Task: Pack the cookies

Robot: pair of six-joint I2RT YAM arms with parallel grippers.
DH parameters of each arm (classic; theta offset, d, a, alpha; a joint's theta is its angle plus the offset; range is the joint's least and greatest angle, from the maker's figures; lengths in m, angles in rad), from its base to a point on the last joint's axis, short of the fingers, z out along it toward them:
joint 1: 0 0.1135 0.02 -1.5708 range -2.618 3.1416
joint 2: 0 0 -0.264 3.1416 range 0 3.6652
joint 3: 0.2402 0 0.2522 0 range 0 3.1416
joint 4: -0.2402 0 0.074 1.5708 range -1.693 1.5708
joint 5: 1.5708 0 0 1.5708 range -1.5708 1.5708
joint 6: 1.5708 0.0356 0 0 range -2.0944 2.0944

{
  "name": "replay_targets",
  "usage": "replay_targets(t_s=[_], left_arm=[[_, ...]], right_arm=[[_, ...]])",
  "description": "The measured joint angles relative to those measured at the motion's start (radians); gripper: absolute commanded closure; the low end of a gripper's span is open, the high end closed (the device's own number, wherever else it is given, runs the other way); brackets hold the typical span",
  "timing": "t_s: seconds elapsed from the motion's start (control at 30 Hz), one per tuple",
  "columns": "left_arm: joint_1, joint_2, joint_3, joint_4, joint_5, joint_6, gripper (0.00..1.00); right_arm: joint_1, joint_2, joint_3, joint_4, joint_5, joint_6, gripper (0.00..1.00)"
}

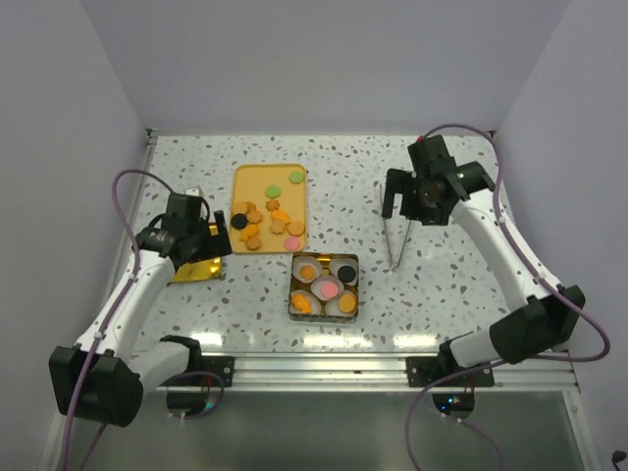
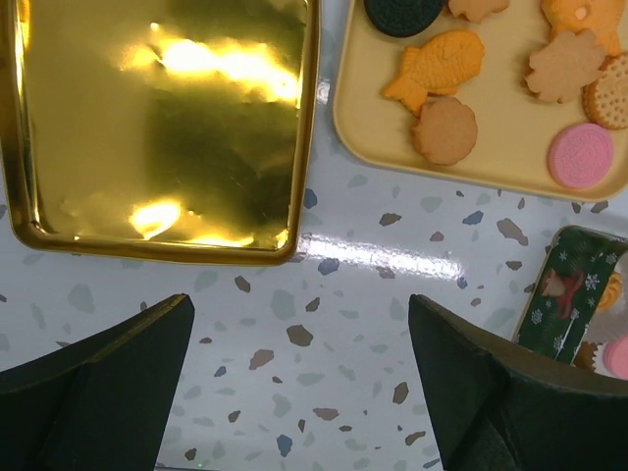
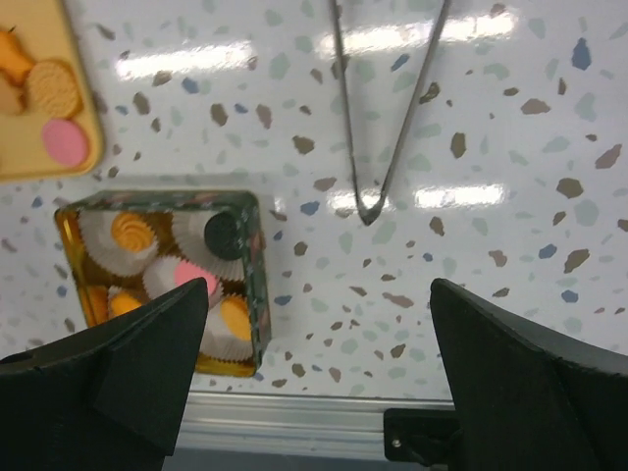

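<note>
Next, my left gripper moves its open fingers down astride the gold lid's edge by the tray. That edge then runs below the gripper, in line with the finger gap.
Loose cookies (image 1: 263, 220) lie on a yellow tray (image 1: 257, 182); they also show in the left wrist view (image 2: 444, 129). A square tin (image 1: 325, 286) holds white paper cups with orange, pink and black cookies; it also shows in the right wrist view (image 3: 167, 278). My left gripper (image 1: 203, 241) is open and empty above the gold lid (image 1: 199, 267), left of the tray. My right gripper (image 1: 403, 201) is open and empty, raised above the metal tongs (image 1: 396, 240), which lie on the table (image 3: 378, 128).
The gold lid (image 2: 157, 118) lies flat at the left. White walls enclose the speckled table (image 1: 451, 294) on three sides. A metal rail (image 1: 324, 365) runs along the near edge.
</note>
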State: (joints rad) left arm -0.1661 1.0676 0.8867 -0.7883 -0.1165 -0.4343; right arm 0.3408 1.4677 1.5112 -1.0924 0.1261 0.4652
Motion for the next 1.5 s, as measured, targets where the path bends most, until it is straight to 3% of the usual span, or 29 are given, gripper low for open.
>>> replay_targets(t_s=[0.27, 0.67, 0.87, 1.13, 1.27, 1.5], left_arm=[[0.0, 0.192, 0.054, 0.036, -0.066, 0.061, 0.19], [-0.016, 0.409, 0.044, 0.138, -0.11, 0.117, 0.23], [-0.019, 0.491, 0.029, 0.185, -0.125, 0.131, 0.39], [-0.021, 0.556, 0.033, 0.221, -0.134, 0.137, 0.52], [-0.023, 0.568, 0.039, 0.233, -0.132, 0.139, 0.7], [-0.026, 0.578, 0.043, 0.249, -0.127, 0.139, 0.91]], right_arm=[[0.071, -0.185, -0.082, -0.074, -0.07, 0.049, 0.01], [0.071, -0.259, -0.087, -0.151, -0.066, 0.047, 0.01], [0.071, -0.259, -0.096, -0.166, -0.064, 0.045, 0.01], [0.072, -0.289, -0.119, -0.184, -0.059, 0.039, 0.01], [0.071, -0.313, -0.137, -0.189, -0.058, 0.04, 0.01], [0.071, -0.325, -0.151, -0.192, -0.058, 0.04, 0.01]])
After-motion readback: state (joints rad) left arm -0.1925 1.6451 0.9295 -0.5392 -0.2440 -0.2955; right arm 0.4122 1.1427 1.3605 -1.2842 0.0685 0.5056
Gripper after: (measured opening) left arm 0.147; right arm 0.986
